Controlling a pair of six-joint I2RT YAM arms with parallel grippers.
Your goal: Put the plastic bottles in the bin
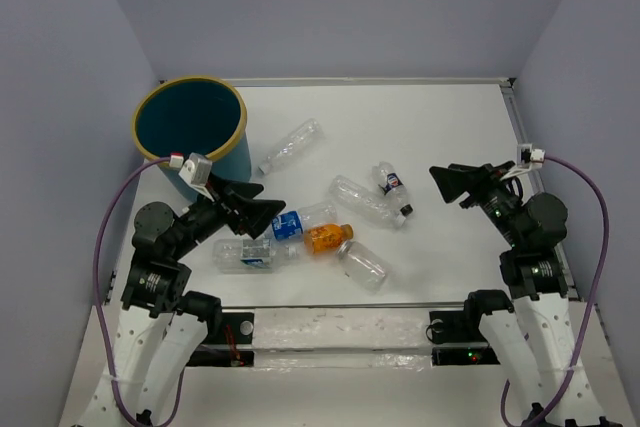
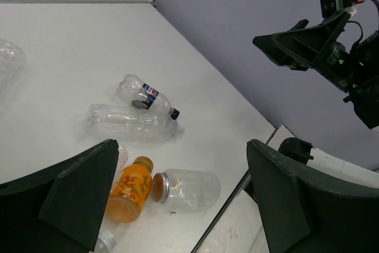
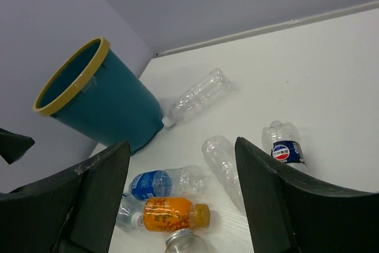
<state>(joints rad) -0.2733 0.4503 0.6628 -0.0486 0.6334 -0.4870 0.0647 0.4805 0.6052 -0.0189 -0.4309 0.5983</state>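
Note:
The Pepsi bottle is below my left gripper and to its right in the top view. I need to move my left gripper that way and down over the bottle's label [image 1: 391,182] [image 2: 150,93].
The teal bin [image 1: 222,150] with a yellow rim stands at the far left; it also shows in the right wrist view [image 3: 100,102]. Several see-through bottles lie mid-table: a clear one [image 1: 291,145] near the bin, a long clear one [image 1: 365,200], a Pepsi-labelled one [image 1: 393,187], a blue-labelled one [image 1: 300,221], the orange one [image 1: 328,238], a clear jar [image 1: 362,264] and another blue-labelled one [image 1: 255,254]. My left gripper [image 1: 262,205] is open and empty, above the blue-labelled bottles. My right gripper [image 1: 447,182] is open and empty, right of the Pepsi bottle.
A metal rail [image 1: 520,137] runs along the table's right edge. Purple walls enclose the back and sides. A clear strip [image 1: 330,327] runs along the near edge between the arm bases. In the left wrist view the right arm [image 2: 331,51] is raised at the far side.

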